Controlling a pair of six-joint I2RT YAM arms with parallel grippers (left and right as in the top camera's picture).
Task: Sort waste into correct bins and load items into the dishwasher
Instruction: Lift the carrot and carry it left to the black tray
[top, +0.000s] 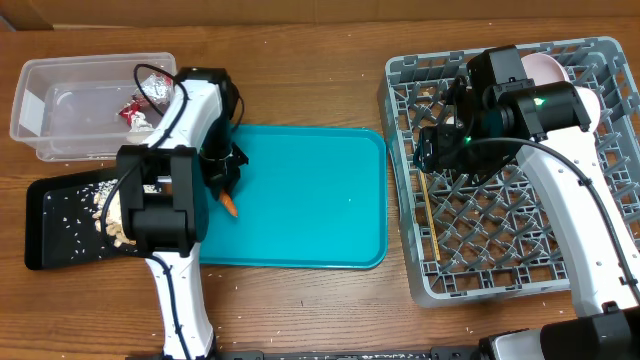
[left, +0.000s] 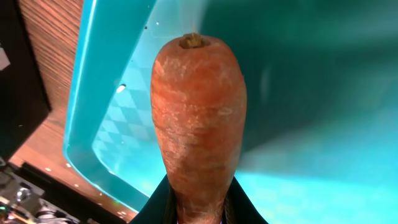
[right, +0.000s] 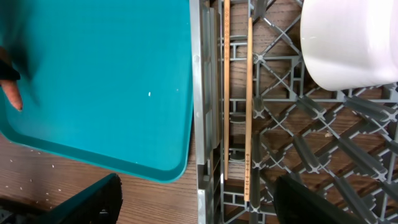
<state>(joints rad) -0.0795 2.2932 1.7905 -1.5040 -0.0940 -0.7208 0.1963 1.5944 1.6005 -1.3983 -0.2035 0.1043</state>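
Observation:
My left gripper next swings over the beige food scraps to release the carrot (top: 229, 205), since the black tray lies to its left in the overhead view.
My left gripper (top: 226, 190) is shut on the small orange carrot (top: 229, 205), which hangs over the left edge of the teal tray (top: 310, 200). In the left wrist view the carrot (left: 199, 118) fills the middle, its lower end pinched between my black fingers (left: 160, 208). Over the left rim of the grey dishwasher rack (top: 500, 235) my right gripper (top: 432, 150) stands open and holds nothing. Two wooden chopsticks (right: 249, 106) lie in the rack (right: 205, 124) beside a white bowl (right: 348, 43).
The clear tub (top: 60, 110) at the back left holds a red wrapper (top: 132, 110) and a foil ball (top: 155, 88). The black tray (top: 50, 215) in front of it carries beige food scraps (top: 110, 215) and scattered rice. A pale pink dish sits at the rack's far corner.

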